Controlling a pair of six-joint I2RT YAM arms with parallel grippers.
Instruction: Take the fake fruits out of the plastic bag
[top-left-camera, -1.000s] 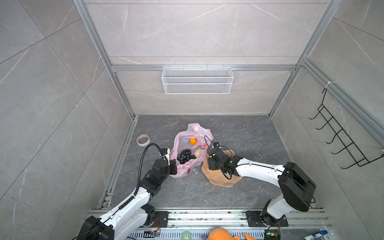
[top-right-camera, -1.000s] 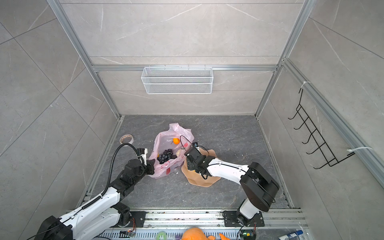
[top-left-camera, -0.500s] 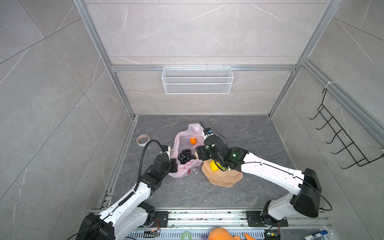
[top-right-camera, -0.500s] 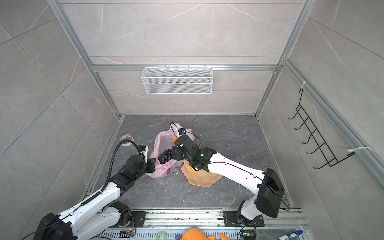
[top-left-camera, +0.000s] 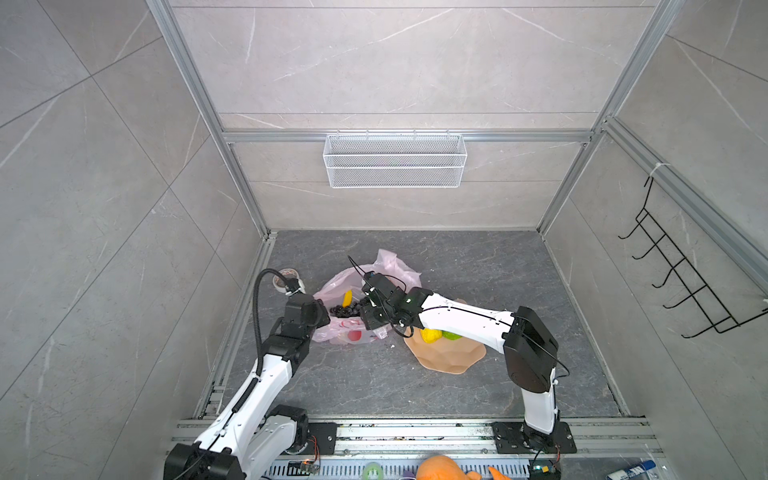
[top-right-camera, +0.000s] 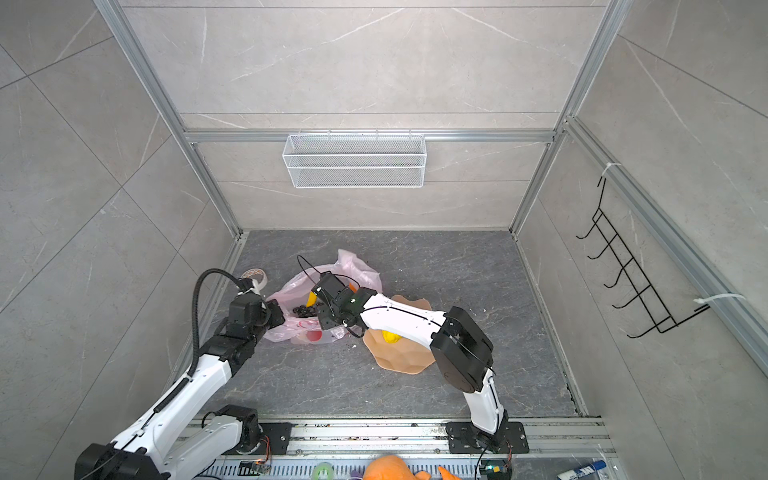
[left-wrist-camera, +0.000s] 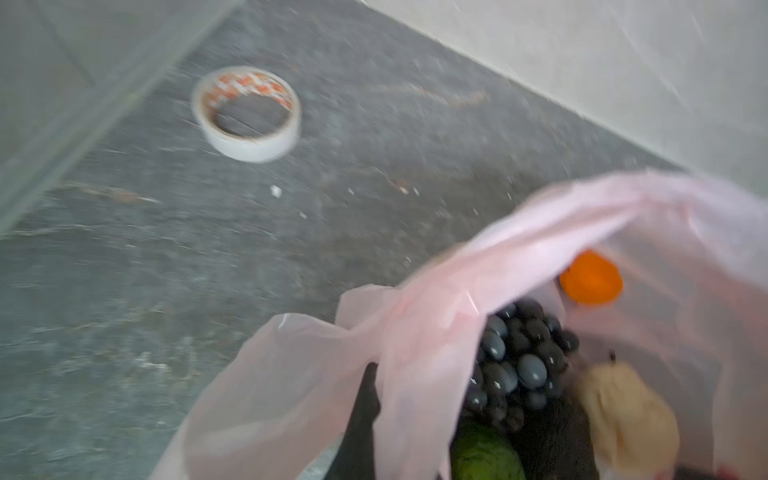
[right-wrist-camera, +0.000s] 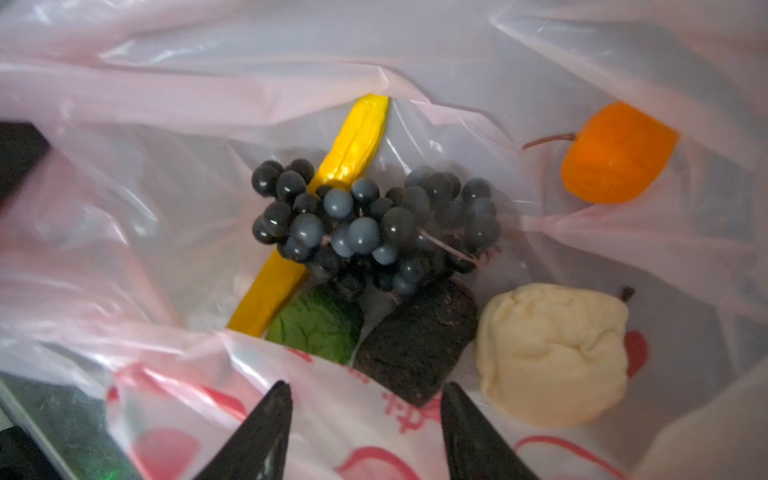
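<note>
My left gripper holds the bag's rim, and the bag's front side overlaps the bumpy green fruit (top-left-camera: 451, 336). I will pull the gripper back over the bare tabletop behind it and let go of the bag's rim.
The pink plastic bag (top-left-camera: 353, 334) lies open left of the peach plate (top-left-camera: 449, 359). My left gripper (top-left-camera: 325, 320) is shut on the bag's rim, and pink film drapes over its dark finger (left-wrist-camera: 360, 415). My right gripper (right-wrist-camera: 366, 392) hangs open over the bag's mouth, nothing between its fingertips, the printed front wall under them. Inside lie fake fruits: a yellow banana (right-wrist-camera: 353, 141), a black grape bunch (right-wrist-camera: 365, 224), a bumpy green fruit (right-wrist-camera: 320, 328), a dark avocado (right-wrist-camera: 415, 345), a cream piece (right-wrist-camera: 552, 353) and an orange piece (right-wrist-camera: 615, 153). A yellow lemon (top-left-camera: 430, 335) and a green fruit (top-left-camera: 451, 336) sit on the plate.
A tape roll (left-wrist-camera: 247, 114) lies on the floor near the left rail. A white wire basket (top-left-camera: 395, 160) hangs on the back wall and a black hook rack (top-left-camera: 681, 282) on the right wall. An orange plush (top-left-camera: 444, 469) sits at the front rail.
My right arm has swung from the plate over to the bag's mouth, leaving the lemon on the plate, and its jaws have narrowed. The left gripper keeps its hold on the bag.
</note>
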